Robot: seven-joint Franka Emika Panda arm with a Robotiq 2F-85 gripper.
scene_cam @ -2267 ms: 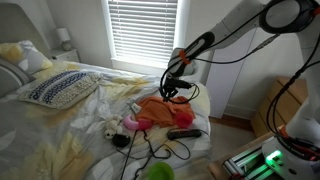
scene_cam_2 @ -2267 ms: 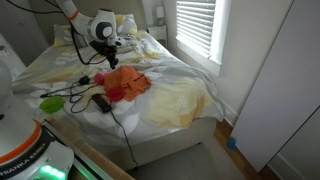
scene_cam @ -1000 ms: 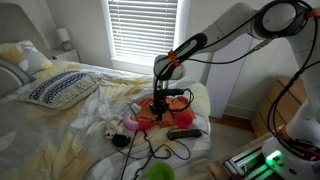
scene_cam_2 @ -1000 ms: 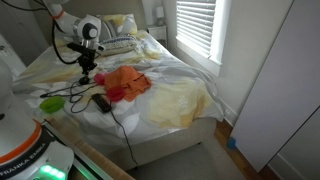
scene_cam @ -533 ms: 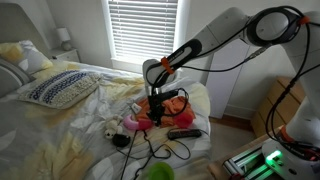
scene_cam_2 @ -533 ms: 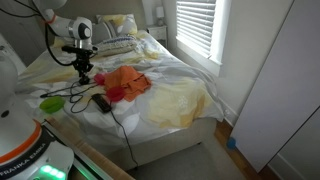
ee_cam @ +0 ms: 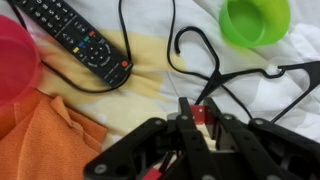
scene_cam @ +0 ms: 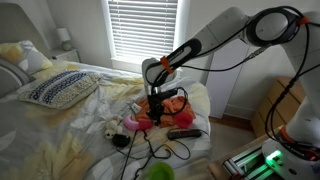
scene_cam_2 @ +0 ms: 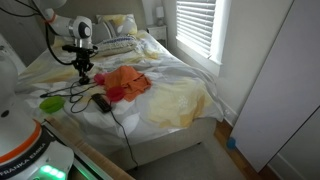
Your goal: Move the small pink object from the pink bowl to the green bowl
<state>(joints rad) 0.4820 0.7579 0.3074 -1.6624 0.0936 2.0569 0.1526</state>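
My gripper is pinching the pink-red object, which still hangs outside the green bowl, so I should move my gripper across the black hanger, over the green bowl's open middle, and let go.
In the wrist view my gripper is shut on a small pink-red object pinched between its fingertips, held over the white sheet and black cables. The pink bowl is at the left edge. The green bowl is at the top right, apart from the gripper. In both exterior views the gripper hangs low over the bed. The pink bowl lies beside it and the green bowl sits near the bed's edge.
A black remote control lies between the bowls. An orange cloth is spread on the bed. Black cables and a hanger lie under the gripper. A patterned pillow is farther back.
Over the last two seconds the arm swung from above the orange cloth down and across toward the bowls. In the last half second the gripper has moved only slightly.
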